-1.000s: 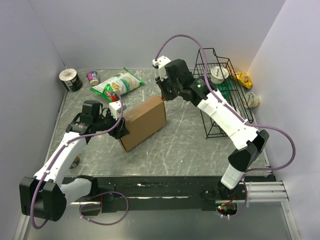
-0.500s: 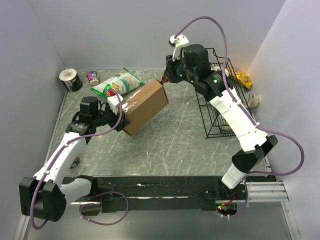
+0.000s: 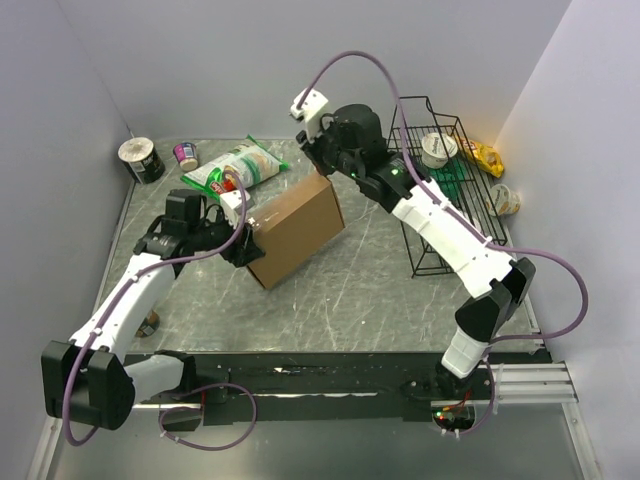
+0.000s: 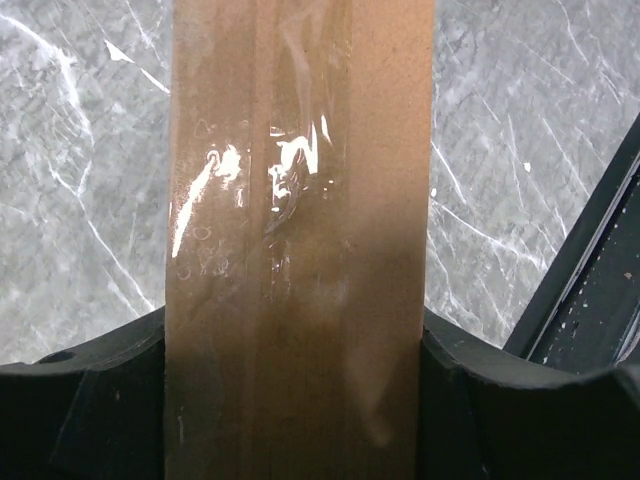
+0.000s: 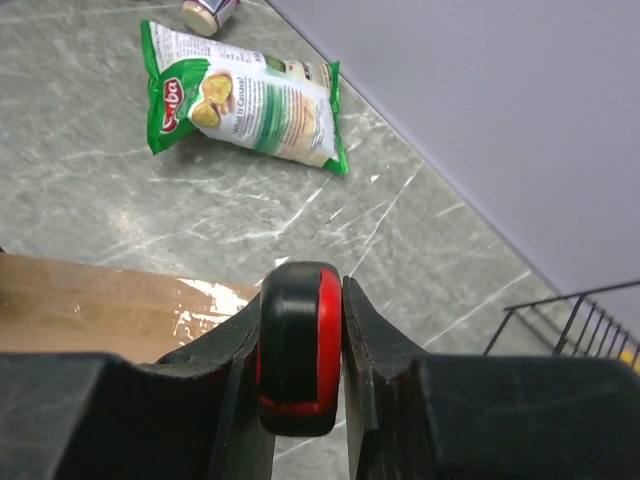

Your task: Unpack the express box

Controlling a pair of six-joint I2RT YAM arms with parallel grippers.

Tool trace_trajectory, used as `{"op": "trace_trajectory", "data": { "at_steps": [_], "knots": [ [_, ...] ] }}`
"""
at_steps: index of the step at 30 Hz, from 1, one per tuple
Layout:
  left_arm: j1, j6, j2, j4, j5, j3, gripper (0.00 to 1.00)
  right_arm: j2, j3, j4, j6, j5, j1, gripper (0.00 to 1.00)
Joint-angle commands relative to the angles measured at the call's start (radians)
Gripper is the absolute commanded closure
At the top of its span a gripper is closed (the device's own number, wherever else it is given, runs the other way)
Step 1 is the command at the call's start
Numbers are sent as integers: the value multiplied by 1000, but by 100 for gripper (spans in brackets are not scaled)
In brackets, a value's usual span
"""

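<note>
The tabletop between the box and the rack is bare, so my right gripper will move up off the box's corner, then back and down to free the tool there.
The express box (image 3: pixel 298 228), a plain brown taped cardboard mailer, stands on edge at the table's middle. My left gripper (image 3: pixel 240 245) is shut on its near-left end, and in the left wrist view the taped narrow face (image 4: pixel 300 250) fills the space between both fingers (image 4: pixel 110 400). My right gripper (image 3: pixel 322 170) sits at the box's far upper corner, shut on a small black and red tool (image 5: pixel 300 350). The box's taped edge (image 5: pixel 100 305) shows just left of that tool.
A green-and-white snack bag (image 3: pixel 236 167) lies behind the box, also in the right wrist view (image 5: pixel 245 95). Two cups (image 3: pixel 141 159) stand at the far left corner. A black wire rack (image 3: pixel 435 185) with a cup (image 3: pixel 438 150) stands right; another cup (image 3: pixel 503 200) lies beyond it.
The right gripper swung up and right with the tool, then came back left to the box's far corner. The box, held by the left gripper, shifted slightly right and further back.
</note>
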Motion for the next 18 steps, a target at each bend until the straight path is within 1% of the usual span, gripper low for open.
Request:
{"op": "trace_trajectory", "data": {
  "at_steps": [1, 3, 5, 8, 9, 12, 14, 17, 18],
  "knots": [
    [-34, 56, -9, -16, 53, 62, 70, -12, 8, 181, -130, -5, 36, 100],
    [-42, 61, 0, -27, 19, 54, 70, -20, 23, 239, -99, 58, 39, 100],
    [-50, 82, 7, -44, -24, 51, 70, -29, 52, 279, -34, 92, 33, 100],
    [-69, 115, 18, -53, -68, 49, 70, -19, 128, 315, 0, 79, 20, 100],
    [-73, 118, 26, -53, -79, 54, 70, -18, 147, 318, -4, 38, 22, 100],
    [-76, 116, 37, -47, -119, 63, 71, -32, 145, 296, 23, 14, 24, 100],
    [-76, 125, 40, -53, -151, 63, 72, -49, 143, 232, 49, 18, 14, 100],
    [-76, 139, 32, -64, -171, 60, 72, -109, 74, 230, 66, 41, -12, 100],
    [-76, 141, 27, -65, -175, 59, 72, -120, 22, 229, 63, 55, -16, 100]
  ]
}}
